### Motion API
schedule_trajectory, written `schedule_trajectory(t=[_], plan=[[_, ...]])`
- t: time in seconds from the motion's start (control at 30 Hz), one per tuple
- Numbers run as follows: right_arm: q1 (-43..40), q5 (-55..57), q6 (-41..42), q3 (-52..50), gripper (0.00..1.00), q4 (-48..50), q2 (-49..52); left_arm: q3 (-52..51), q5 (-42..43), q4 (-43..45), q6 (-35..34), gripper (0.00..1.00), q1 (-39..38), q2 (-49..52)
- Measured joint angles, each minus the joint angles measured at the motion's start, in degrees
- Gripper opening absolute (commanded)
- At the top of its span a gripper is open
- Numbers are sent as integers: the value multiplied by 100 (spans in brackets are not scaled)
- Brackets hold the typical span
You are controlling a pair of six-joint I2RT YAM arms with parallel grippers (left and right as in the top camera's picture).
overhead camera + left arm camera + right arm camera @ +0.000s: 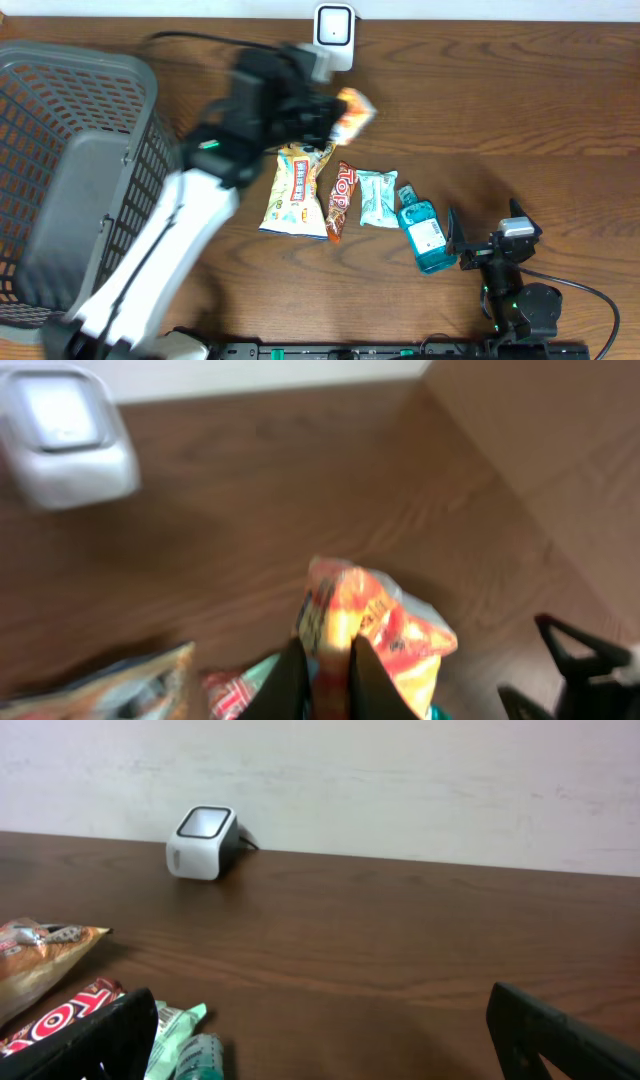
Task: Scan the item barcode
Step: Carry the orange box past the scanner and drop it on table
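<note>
The left gripper should carry the orange box across and down and then let go of it, because clear wood beyond the bottle lies below the gripper and to its right in the overhead view.
My left gripper (338, 115) is shut on an orange snack bag (356, 108), which hangs above the table just below the white barcode scanner (333, 25). In the left wrist view the two black fingers (283, 682) pinch the bag (400, 625) from both sides, and the scanner (65, 435) sits at the upper left, blurred. My right gripper (487, 228) rests near the table's front right, open with nothing between its fingers (100, 1040). From the right wrist view the scanner (203, 842) stands far back against the wall.
A grey mesh basket (70, 150) fills the left side. On the table in a row lie a yellow snack bag (297, 190), a red candy bar (342, 200), a mint packet (377, 197) and a blue bottle (425, 235) next to my right gripper.
</note>
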Motion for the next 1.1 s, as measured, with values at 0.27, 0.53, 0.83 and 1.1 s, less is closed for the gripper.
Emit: schedule_trajectory(t=[0.27,0.53,0.83,1.1], plan=[[0,2,0,0,99,2,2,0,-175,2218,-42,7,-955,2105],[0,2,0,0,99,0,0,0,-195,3314,-667,8,-1351,3554],[0,2,0,0,99,0,0,0,-210,3314,-951,78,-1412,3788],[0,2,0,0,99,0,0,0,-212,3082,-1049,85,-1401,3762]])
